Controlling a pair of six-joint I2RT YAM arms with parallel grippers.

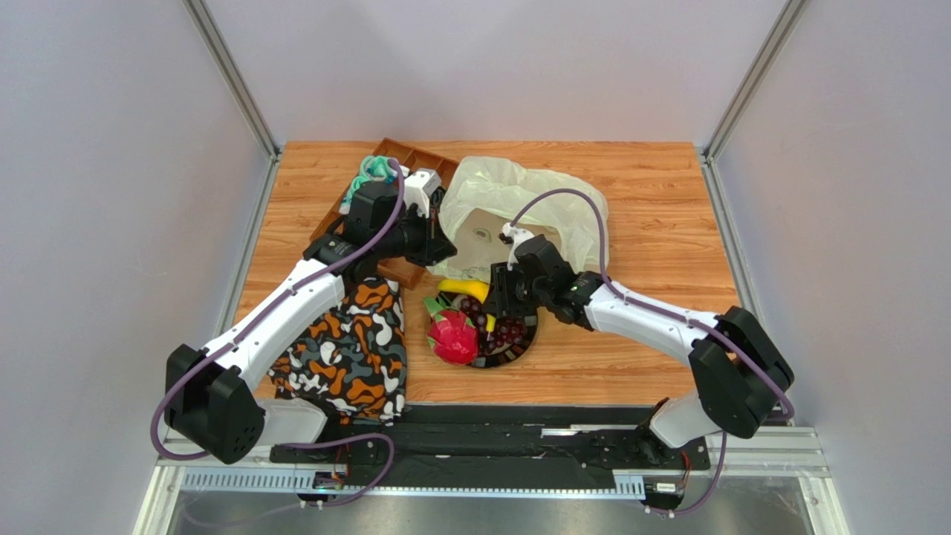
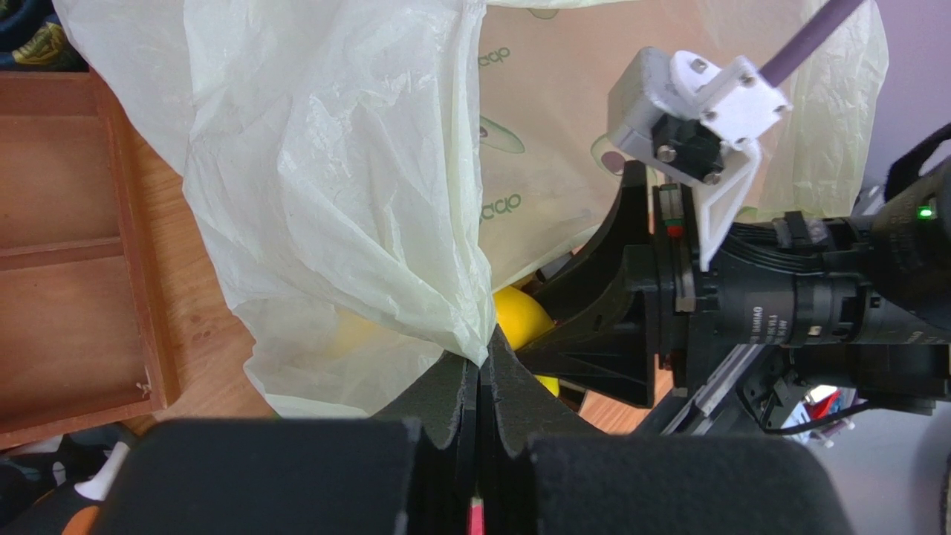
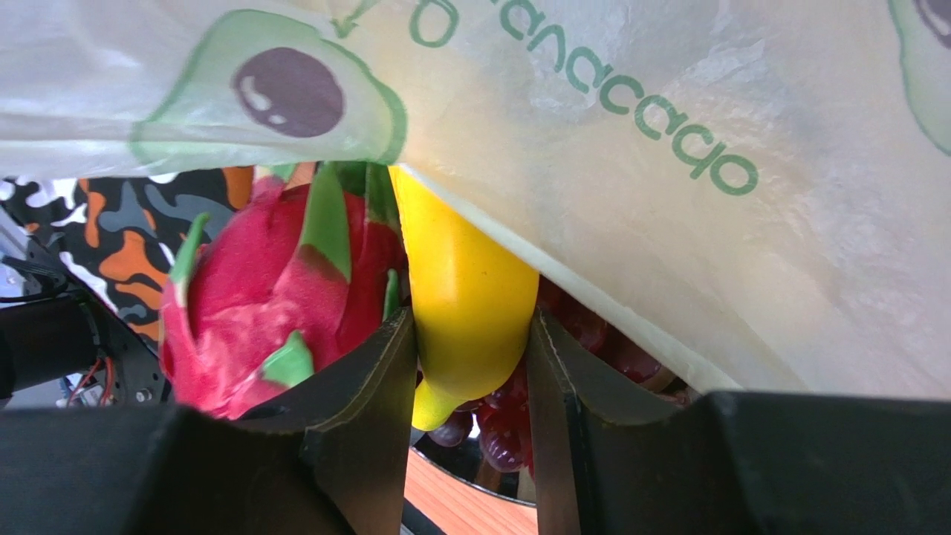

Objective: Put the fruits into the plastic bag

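The robot's right gripper should next lift outward and lower into the bag's opening (image 1: 491, 232) to release the banana, since that opening lies outward of the gripper and the bag's edge is held.
The pale plastic bag (image 1: 536, 206) lies at the back middle of the table. My left gripper (image 1: 442, 240) is shut on a fold of the bag's edge (image 2: 368, 201), with the jaws closed tight on the film (image 2: 480, 362). A yellow fruit (image 2: 522, 315) shows just behind the fold. My right gripper (image 1: 498, 299) is over the black bowl (image 1: 522, 352) and is shut on the yellow banana (image 3: 469, 279), one finger on each side. The pink-red dragon fruit (image 3: 262, 301) lies to its left and the purple grapes (image 3: 608, 340) under it. The bag (image 3: 670, 167) hangs just above them.
A brown wooden tray (image 1: 393, 153) with a teal cloth (image 1: 374, 173) stands at the back left, next to my left arm. An orange-black-white patterned cloth (image 1: 346, 351) lies at the front left. The right arm's wrist camera (image 2: 698, 112) is close in front of my left gripper.
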